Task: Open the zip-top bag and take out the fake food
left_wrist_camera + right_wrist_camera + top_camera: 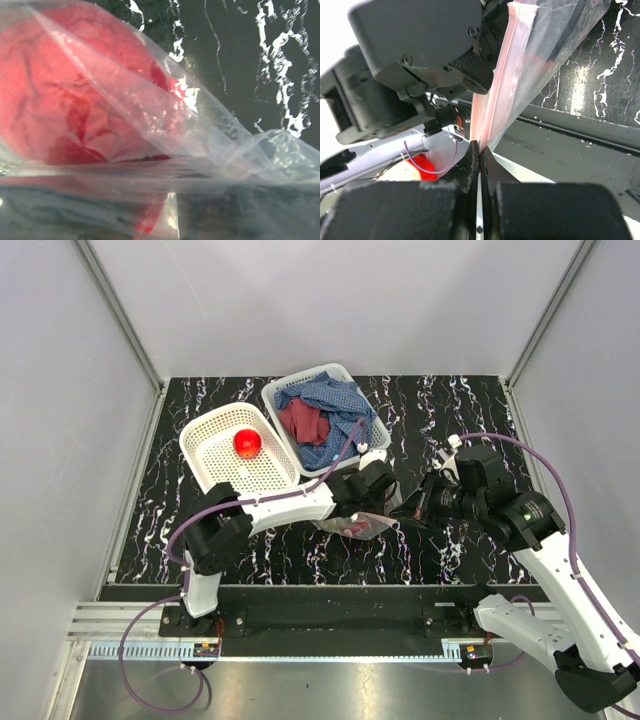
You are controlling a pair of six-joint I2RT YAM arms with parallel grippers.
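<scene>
My left gripper will next rise out of the bag [360, 527], then go down into the basket with the red fruit and release there, since bare bottom remains in the basket.
The zip-top bag [360, 527] lies in the middle of the table, clear plastic with red showing inside. My right gripper [480, 148] is shut on the bag's pinkish zip edge [492, 105] and holds it stretched upward. My left gripper [371, 502] is down at the bag's mouth. In the left wrist view crinkled plastic [235, 150] covers everything, so its fingers are hidden. A large round red fake food piece [65, 100] fills that view behind the film. Another red round fruit [247, 443] sits in the left white basket [215, 465].
A second white basket [368, 405] at the back holds a blue cloth [335, 400] and a red cloth [303, 422]. The left arm's wrist housing [415, 45] hangs close beside the right gripper. The table's near edge rail [580, 135] runs just in front of the bag.
</scene>
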